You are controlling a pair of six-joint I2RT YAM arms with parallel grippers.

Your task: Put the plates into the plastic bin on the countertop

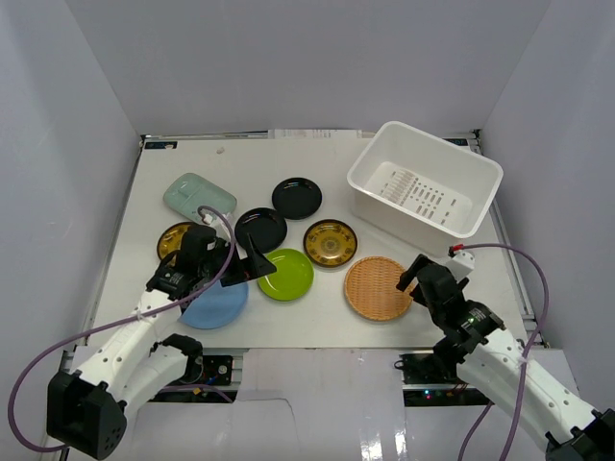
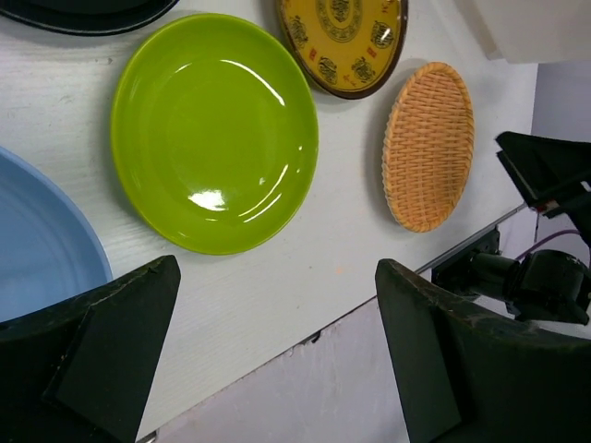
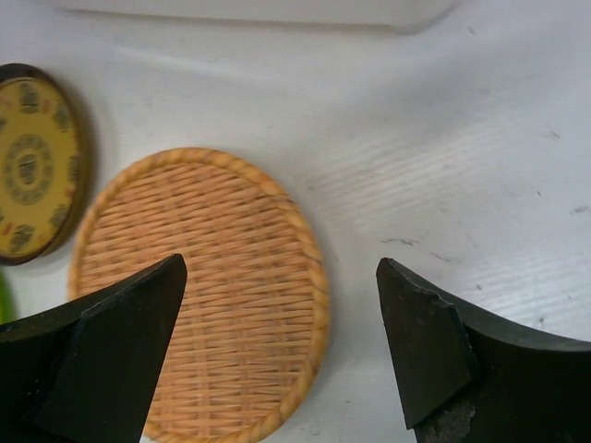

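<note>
Next, my right gripper lowers onto the woven plate's rim (image 1: 409, 297) (image 3: 319, 293) just below it, because that rim already runs between the open fingers.
The plates lie spread on the white countertop (image 1: 317, 322): a mint oblong (image 1: 199, 196), two black (image 1: 297, 198) (image 1: 260, 229), two gold-patterned (image 1: 330, 242) (image 1: 173, 240), lime green (image 1: 285, 274), light blue (image 1: 214, 303) and a woven round (image 1: 378, 287). The white plastic bin (image 1: 425, 190) stands at the back right with nothing in it. My left gripper (image 2: 277, 314) is open, hovering between the blue plate (image 2: 42, 249) and the lime plate (image 2: 214, 129). Over the woven plate's (image 3: 203, 277) right rim my right gripper (image 3: 282, 314) hangs open, holding nothing.
Grey walls close in the left, back and right sides. The countertop's near edge (image 2: 305, 337) runs just under my left gripper. The bin's wall (image 3: 249, 9) shows at the top of the right wrist view, beyond the woven plate.
</note>
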